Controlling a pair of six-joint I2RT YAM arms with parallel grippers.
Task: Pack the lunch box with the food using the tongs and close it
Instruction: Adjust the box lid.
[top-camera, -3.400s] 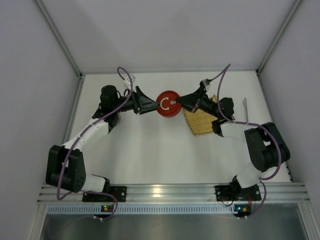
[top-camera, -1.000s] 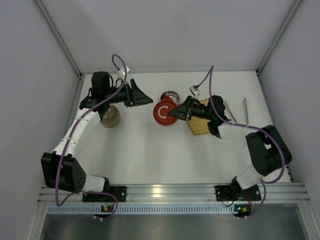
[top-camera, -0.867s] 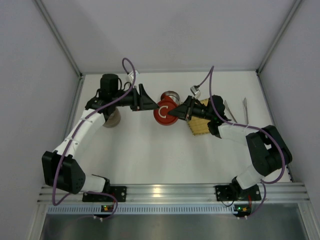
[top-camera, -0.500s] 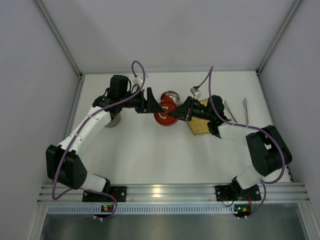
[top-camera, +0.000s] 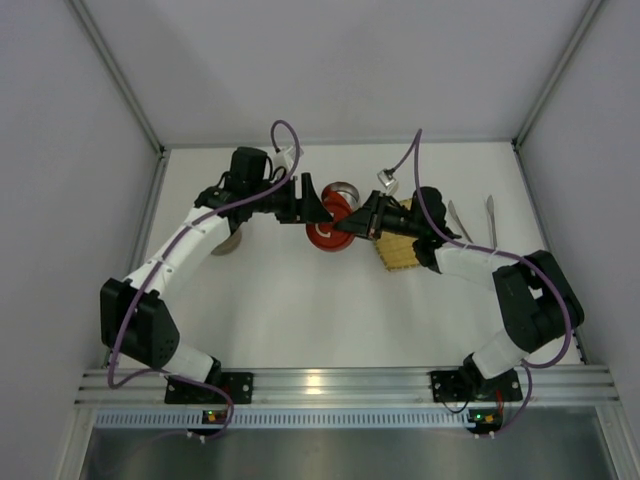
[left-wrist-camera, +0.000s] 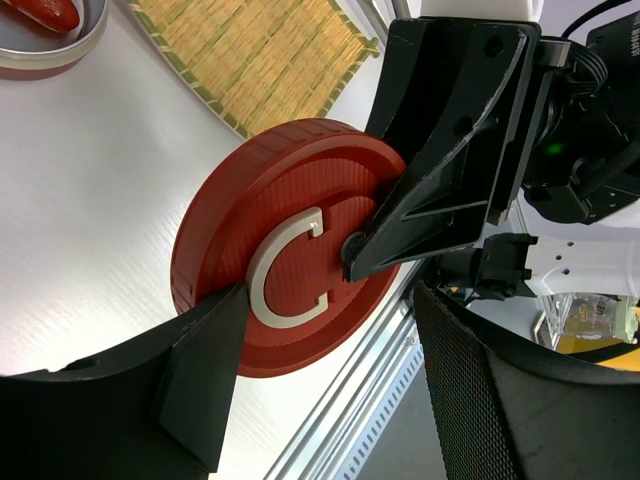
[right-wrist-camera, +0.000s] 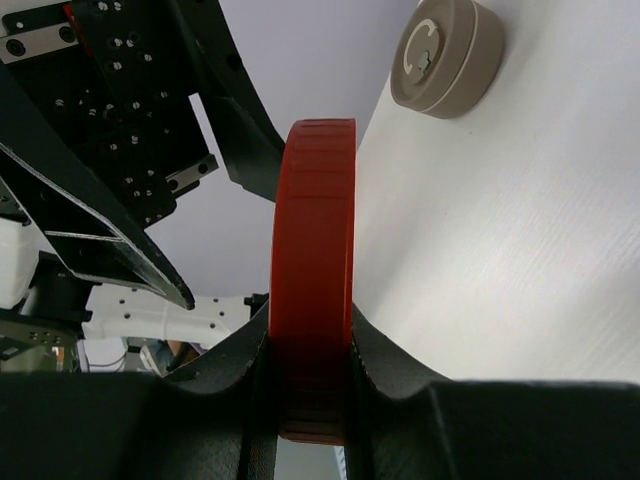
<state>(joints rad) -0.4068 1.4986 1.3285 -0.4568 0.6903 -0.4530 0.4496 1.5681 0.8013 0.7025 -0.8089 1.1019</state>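
Observation:
The lid's rim is in my right gripper, which leaves the beige C handle (top-camera: 322, 231) (left-wrist-camera: 285, 270) clear. My left gripper comes onto that handle next, fingers either side.
A red round lid (top-camera: 326, 234) with a beige C handle (left-wrist-camera: 285, 270) is held on edge above the table by my right gripper (top-camera: 353, 224), which is shut on its rim (right-wrist-camera: 312, 250). My left gripper (top-camera: 322, 211) is open, with its fingers (left-wrist-camera: 200, 385) either side of the lid's face. I cannot tell whether they touch it. Just behind the lid stands the open lunch box tin (top-camera: 344, 189), and a red sausage piece (left-wrist-camera: 42, 10) of the food lies inside it. The silver tongs (top-camera: 490, 215) lie on the table at the far right.
A yellow bamboo mat (top-camera: 398, 250) lies under my right forearm. A grey lidded tin (right-wrist-camera: 446, 55) stands on the left, partly behind my left arm (top-camera: 228, 243). White walls close in the back and both sides.
My left arm moved right a little, and its open fingers are still by the red lid. My right gripper has moved the lid down and now holds it almost still.

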